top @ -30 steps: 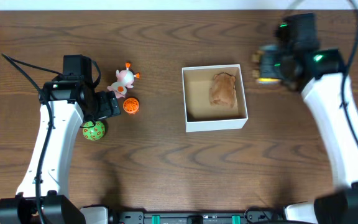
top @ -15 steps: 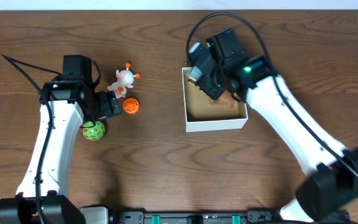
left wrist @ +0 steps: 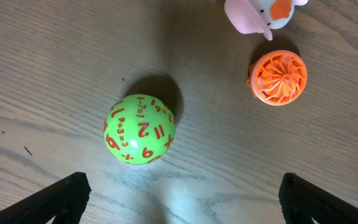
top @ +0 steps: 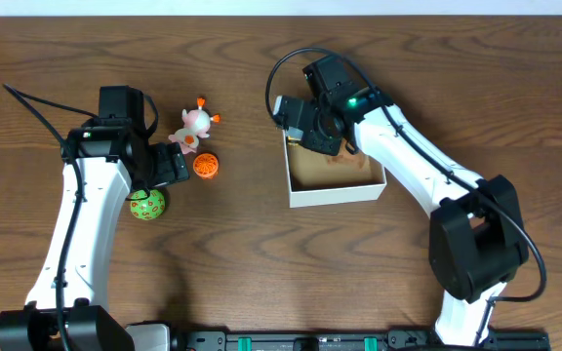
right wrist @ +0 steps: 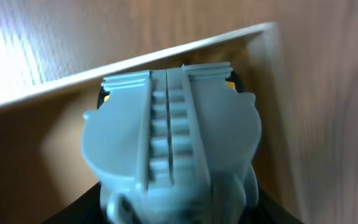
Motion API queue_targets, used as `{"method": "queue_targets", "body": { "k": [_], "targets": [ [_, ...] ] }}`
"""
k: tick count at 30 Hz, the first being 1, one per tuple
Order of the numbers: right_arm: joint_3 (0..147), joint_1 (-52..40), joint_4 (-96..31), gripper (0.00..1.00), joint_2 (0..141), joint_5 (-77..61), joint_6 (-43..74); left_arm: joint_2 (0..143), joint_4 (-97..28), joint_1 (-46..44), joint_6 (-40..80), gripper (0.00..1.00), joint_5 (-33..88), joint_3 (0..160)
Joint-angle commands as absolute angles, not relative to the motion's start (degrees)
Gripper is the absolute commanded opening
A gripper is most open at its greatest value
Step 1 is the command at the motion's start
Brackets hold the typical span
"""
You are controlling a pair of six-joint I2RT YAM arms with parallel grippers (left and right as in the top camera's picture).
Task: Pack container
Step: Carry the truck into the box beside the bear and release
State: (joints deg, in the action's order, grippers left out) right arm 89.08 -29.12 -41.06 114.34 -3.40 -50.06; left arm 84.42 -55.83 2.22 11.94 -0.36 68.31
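Note:
My right gripper brings the ridged toy down inside the box's white rim at the box's far corner and releases it next. The box's tan bottom lies below the gripper.
The container is a low white box with a tan inside, right of the table's middle. A brown toy lies in it, partly under my right arm. My right gripper is over the box's back left corner, shut on a pale blue-grey ridged toy. The box's white rim shows just behind that toy. My left gripper is open and empty, just above a green number ball, which also shows in the overhead view.
An orange round, finned toy and a pink and white duck-like toy lie on the table beyond the green ball, left of the box. They also show in the overhead view, the ball below the duck.
My right arm has swung from the far right of the table to the box's back left corner with the toy in its grip. The left arm has not moved.

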Motion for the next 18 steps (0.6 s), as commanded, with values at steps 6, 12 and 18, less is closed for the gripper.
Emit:
{"method": "queue_targets", "body": {
  "k": [6,12,18],
  "targets": [
    [89.2,-29.3,-41.7,0.32,117.7,0.2,-57.5,84.8,-56.1,2.5,11.2,0.98,-0.4,69.5],
    [89.2,-29.2,-40.4,0.56,117.7,0.4,-56.6,84.8,-56.1,2.5,11.2,0.98,-0.4,69.5],
    [90.6,-29.5,-38.3,0.99,115.6,5.6,-43.7,84.8,-56.1,2.5,11.2,0.98,-0.4,69.5]
  ]
}}
